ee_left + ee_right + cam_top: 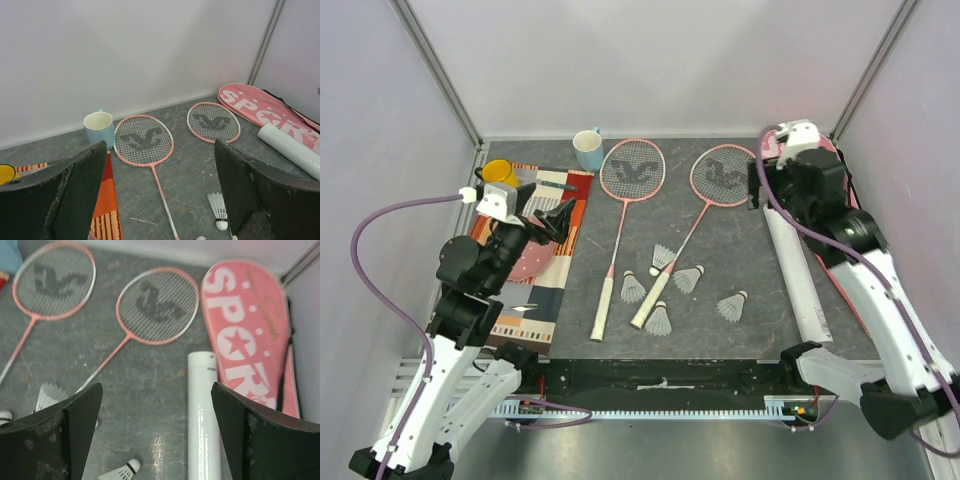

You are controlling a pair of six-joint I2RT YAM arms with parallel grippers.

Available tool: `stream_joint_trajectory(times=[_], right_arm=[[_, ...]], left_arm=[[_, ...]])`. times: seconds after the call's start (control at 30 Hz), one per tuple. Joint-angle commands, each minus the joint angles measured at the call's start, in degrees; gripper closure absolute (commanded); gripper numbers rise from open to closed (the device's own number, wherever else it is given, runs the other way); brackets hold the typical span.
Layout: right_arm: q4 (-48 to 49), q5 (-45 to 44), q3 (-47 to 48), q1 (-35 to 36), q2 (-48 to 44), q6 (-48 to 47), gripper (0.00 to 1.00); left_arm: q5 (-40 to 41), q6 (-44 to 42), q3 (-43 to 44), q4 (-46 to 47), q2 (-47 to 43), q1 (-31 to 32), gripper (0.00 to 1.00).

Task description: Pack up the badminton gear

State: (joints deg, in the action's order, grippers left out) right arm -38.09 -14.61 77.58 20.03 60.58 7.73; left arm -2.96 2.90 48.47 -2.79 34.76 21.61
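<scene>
The tube's far end (779, 225) (202, 371) lies on the tabletop below the right gripper, so the robot will lower that gripper with open fingers on both sides of the end and close it there.
Two pink-framed rackets lie side by side on the dark table, the left racket (631, 172) (144, 139) (54, 281) and the right racket (722, 176) (213, 121) (157, 305). Several white shuttlecocks (663, 258) (218, 207) (120, 470) are scattered near the handles. A long white tube (800, 275) (203, 415) (290, 148) lies along the right. The pink SPORT bag (245, 330) (260, 107) sits beside it, mostly hidden under my right arm from above. My left gripper (555, 218) (160, 145) hangs open over the mat. My right gripper (760, 185) (156, 387) is open above the tube's far end, holding nothing.
A blue mug (588, 150) (99, 127) stands at the back beside the left racket head. A yellow mug (498, 172) and a striped mat (535, 285) with cutlery occupy the left side. Walls close in on three sides.
</scene>
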Motion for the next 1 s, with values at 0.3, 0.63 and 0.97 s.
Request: stream_joint_trajectory(times=[0.3, 0.63, 0.97], right_arm=[[5.4, 4.4, -2.9, -0.3, 24.9, 4.5, 0.02], [12.9, 4.9, -15.2, -16.2, 26.0, 5.5, 0.02], [13.7, 4.3, -15.8, -22.4, 32.7, 1.8, 0.02]], left_arm=[[-4.6, 0.5, 0.5, 4.2, 1.7, 0.1, 0.07], [-7.6, 1.6, 0.6, 4.5, 2.3, 1.2, 0.07], [-9.4, 2.5, 0.5, 4.9, 3.6, 1.4, 0.07]])
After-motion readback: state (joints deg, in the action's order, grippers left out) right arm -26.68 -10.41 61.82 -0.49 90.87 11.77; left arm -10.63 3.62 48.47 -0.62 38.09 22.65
